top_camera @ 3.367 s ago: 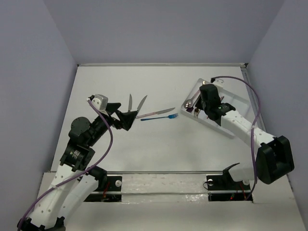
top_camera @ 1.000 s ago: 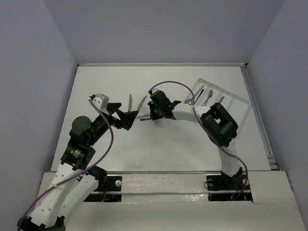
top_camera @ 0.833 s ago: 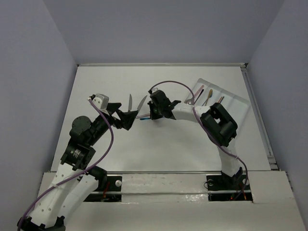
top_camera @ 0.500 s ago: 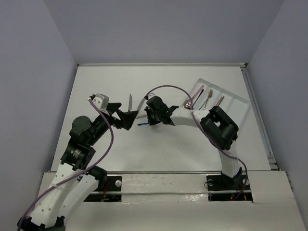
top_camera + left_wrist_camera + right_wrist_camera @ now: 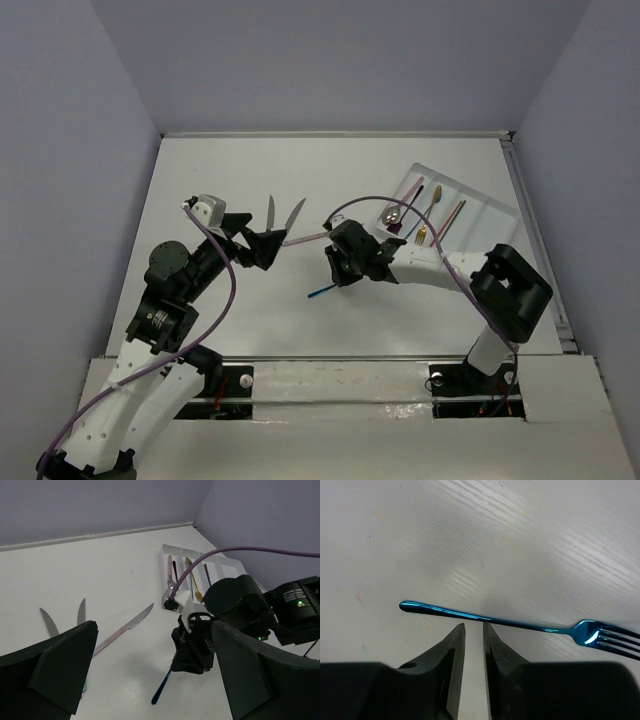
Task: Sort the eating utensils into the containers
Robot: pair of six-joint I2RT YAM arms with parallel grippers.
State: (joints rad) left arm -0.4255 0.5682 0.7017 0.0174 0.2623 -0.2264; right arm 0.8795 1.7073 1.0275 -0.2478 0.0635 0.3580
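My right gripper is to open wider next and turn to the blue fork's crosswise handle. Then it needs to go down onto the handle near its head [image 5: 532,626].
A blue fork [image 5: 322,291] lies slantwise on the white table, its handle [image 5: 470,615] running just past the tips of my right gripper [image 5: 472,625]. That gripper [image 5: 338,275] points down over it, open by a narrow gap with nothing between the fingers. My left gripper [image 5: 262,245] hovers wide open and empty [image 5: 155,625] near two silver knives [image 5: 270,212] [image 5: 294,215] and a pinkish knife [image 5: 310,238]. The white divided tray [image 5: 490,215] at the right holds a pink-handled spoon [image 5: 400,207], a gold fork [image 5: 430,215] and other pieces.
The right arm's purple cable [image 5: 365,203] arches between the gripper and the tray. In the left wrist view the tray [image 5: 220,567] lies beyond the right arm [image 5: 240,605]. Purple walls close the table at the back and sides.
My right gripper has moved from beside the knives toward the near right, bringing the blue fork along and turning it slantwise. Its jaws have parted slightly. The left arm has not moved.
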